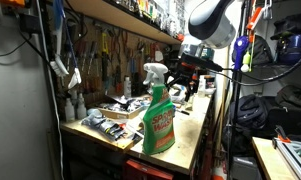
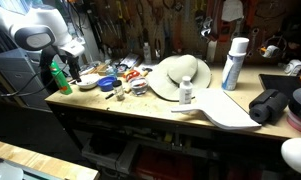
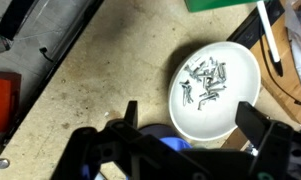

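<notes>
The white bowl's rim (image 3: pixel 173 108) is a thin edge that still lies below the two fingers of my open gripper. My gripper should move down until its fingers straddle it, before it closes.
In the wrist view my gripper (image 3: pixel 194 120) is open, its two black fingers on either side of the near rim of a white bowl (image 3: pixel 235 95) holding several small metal screws (image 3: pixel 203 82). It hovers above the bowl and holds nothing. A blue round object (image 3: pixel 176 144) lies right under the gripper body, partly hidden. In both exterior views the gripper (image 1: pixel 190 72) (image 2: pixel 74 72) hangs over the cluttered end of the wooden workbench (image 2: pixel 140 108), next to a green spray bottle (image 1: pixel 158 116) (image 2: pixel 58 78). The bowl (image 2: pixel 87 85) sits just below it.
A red box (image 3: pixel 0 100) lies at the wrist view's left. On the bench are a pale wide-brimmed hat (image 2: pixel 178 75), a white spray can (image 2: pixel 233 62), a small white bottle (image 2: pixel 186 92), a black bag (image 2: pixel 270 105) and small tools. A tool wall stands behind.
</notes>
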